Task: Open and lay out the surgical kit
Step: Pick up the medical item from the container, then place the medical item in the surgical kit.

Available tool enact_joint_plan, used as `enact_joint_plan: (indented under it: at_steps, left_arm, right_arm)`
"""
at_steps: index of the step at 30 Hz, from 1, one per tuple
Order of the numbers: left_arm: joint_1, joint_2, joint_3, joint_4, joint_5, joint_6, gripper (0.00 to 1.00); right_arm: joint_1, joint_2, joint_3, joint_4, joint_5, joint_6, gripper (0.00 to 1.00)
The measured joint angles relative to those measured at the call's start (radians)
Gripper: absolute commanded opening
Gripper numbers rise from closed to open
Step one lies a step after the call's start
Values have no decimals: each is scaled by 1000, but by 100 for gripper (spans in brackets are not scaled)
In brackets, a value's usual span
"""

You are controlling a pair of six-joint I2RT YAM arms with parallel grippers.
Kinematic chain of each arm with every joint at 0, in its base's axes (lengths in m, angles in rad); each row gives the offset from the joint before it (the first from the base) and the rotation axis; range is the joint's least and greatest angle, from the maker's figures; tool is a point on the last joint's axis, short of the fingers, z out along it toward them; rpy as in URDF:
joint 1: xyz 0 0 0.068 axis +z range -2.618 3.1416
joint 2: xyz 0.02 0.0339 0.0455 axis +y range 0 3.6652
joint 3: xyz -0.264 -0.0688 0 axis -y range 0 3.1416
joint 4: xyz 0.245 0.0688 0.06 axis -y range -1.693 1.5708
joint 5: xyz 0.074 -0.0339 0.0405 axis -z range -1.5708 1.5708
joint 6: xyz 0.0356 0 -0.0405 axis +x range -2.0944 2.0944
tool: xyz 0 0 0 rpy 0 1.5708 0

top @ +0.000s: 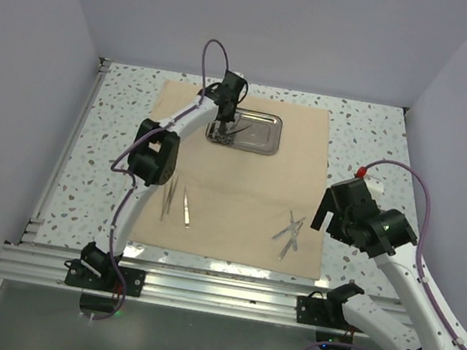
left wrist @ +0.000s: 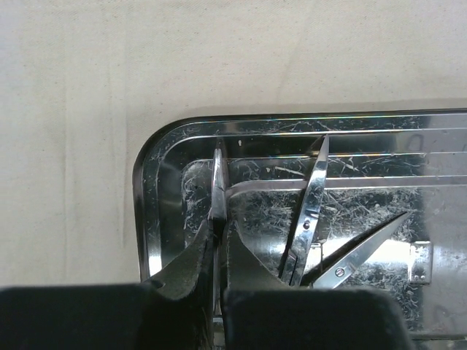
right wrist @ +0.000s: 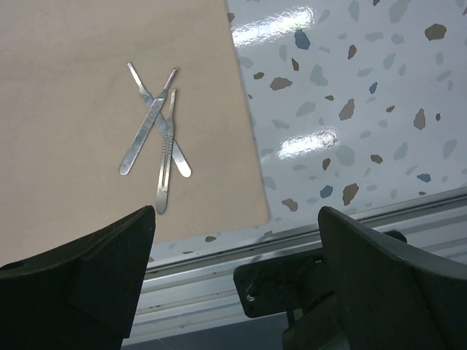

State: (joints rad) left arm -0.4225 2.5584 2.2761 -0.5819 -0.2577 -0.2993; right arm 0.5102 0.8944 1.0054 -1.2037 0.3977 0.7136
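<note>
The bare cloth between tweezers and handles lies back from my left gripper, so it will lift, go back, lower and release there.
The tan cloth [top: 241, 185] lies spread flat on the table. The steel tray [top: 261, 139] sits on its far middle part. My left gripper [top: 221, 130] is down in the tray's left end. In the left wrist view it [left wrist: 217, 226] is shut on a thin silver instrument [left wrist: 217, 179] that lies level across the fingertips. Two scissors-like instruments [left wrist: 310, 211] lie in the tray to its right. My right gripper [top: 327, 212] is open and empty above the cloth's right edge. Three flat silver handles [right wrist: 157, 138] lie crossed on the cloth [right wrist: 73, 109].
Three tweezers [top: 176, 203] lie on the cloth's near left. The crossed handles also show in the top view [top: 289, 233]. An aluminium rail [top: 223, 293] with the arm bases runs along the near edge. White walls stand on three sides.
</note>
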Motion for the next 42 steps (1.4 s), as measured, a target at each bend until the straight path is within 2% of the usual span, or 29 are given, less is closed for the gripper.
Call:
enact_joint_plan:
  at_steps: [15,24,31,37,39,42]
  left_arm:
    - [-87,-177,-23,22,-229,89,0]
    - [-102,-202,-84,24,-403,180,0]
    - [-102,-208,-124,10,-394,179,0]
    - [-103,-278,-147,-18,-327,126,0]
    - [-108,-343,-201,-21,-301,90,0]
    - [-132,-486,-359,-13,-270,21,0]
  right_arm:
    - [0,-13,0,6,-11,-4,98]
    - [0,-15,-1,12,-27,-14,98]
    - [0,-32,-14,16,-32,-16,98]
    - [0,-45,-17,22,-35,-17,98]
    - [0,-45,-17,23,-40,-18,98]
    - [0,-45,-18,24,-50,-18,98]
